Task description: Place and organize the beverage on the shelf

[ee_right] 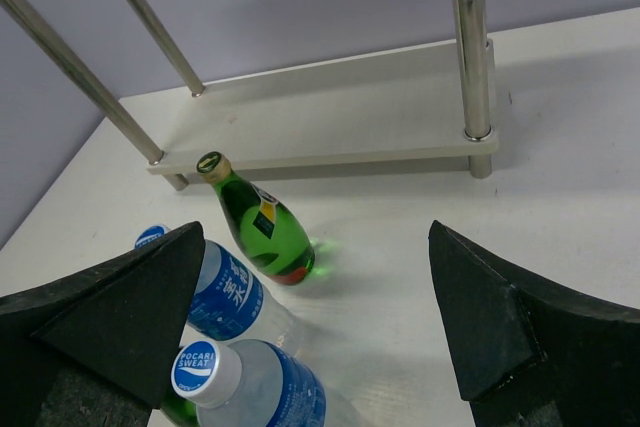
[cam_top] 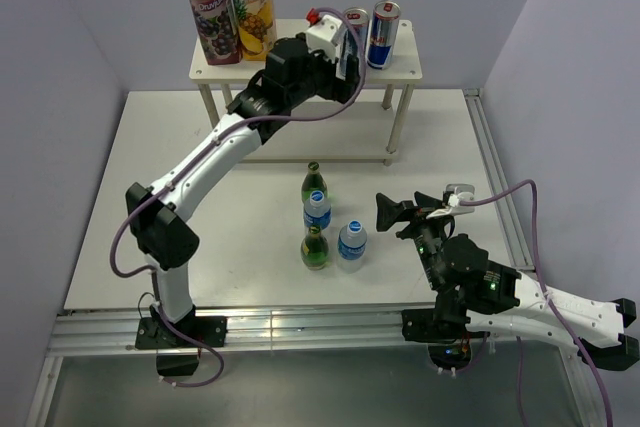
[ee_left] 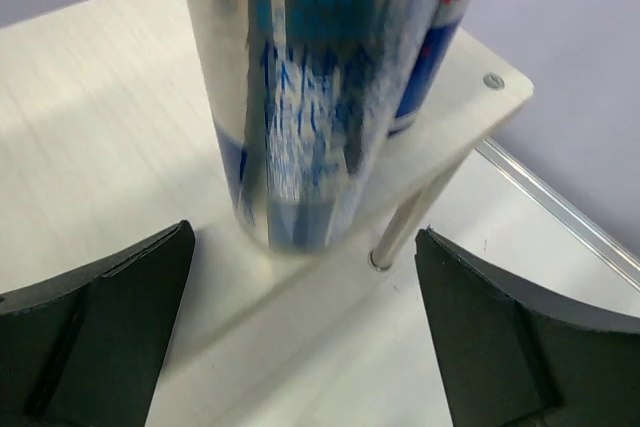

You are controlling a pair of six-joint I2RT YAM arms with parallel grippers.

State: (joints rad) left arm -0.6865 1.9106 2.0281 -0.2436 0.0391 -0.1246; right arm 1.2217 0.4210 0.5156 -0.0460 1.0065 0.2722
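The left gripper draws back from the cans next and lowers around the nearer green glass bottle, since that bottle stands below and back from the gripper.
The white shelf (cam_top: 300,65) stands at the back of the table. Its top board carries two juice cartons (cam_top: 228,2) on the left and two Red Bull cans on the right. My left gripper (cam_top: 348,50) is open at the nearer can (cam_top: 356,19); in the left wrist view that can (ee_left: 310,97) stands on the board just ahead of the spread fingers (ee_left: 520,337), untouched. The other can (cam_top: 384,35) is right beside it. My right gripper (cam_top: 395,212) is open and well above the table, with nothing in it.
Two green glass bottles (cam_top: 314,179) (cam_top: 315,248) and two clear water bottles (cam_top: 317,210) (cam_top: 351,244) stand in a cluster at mid-table, left of my right gripper. In the right wrist view one green bottle (ee_right: 265,232) stands before the shelf's lower board (ee_right: 330,117). A metal rail (cam_top: 500,197) lines the table's right edge.
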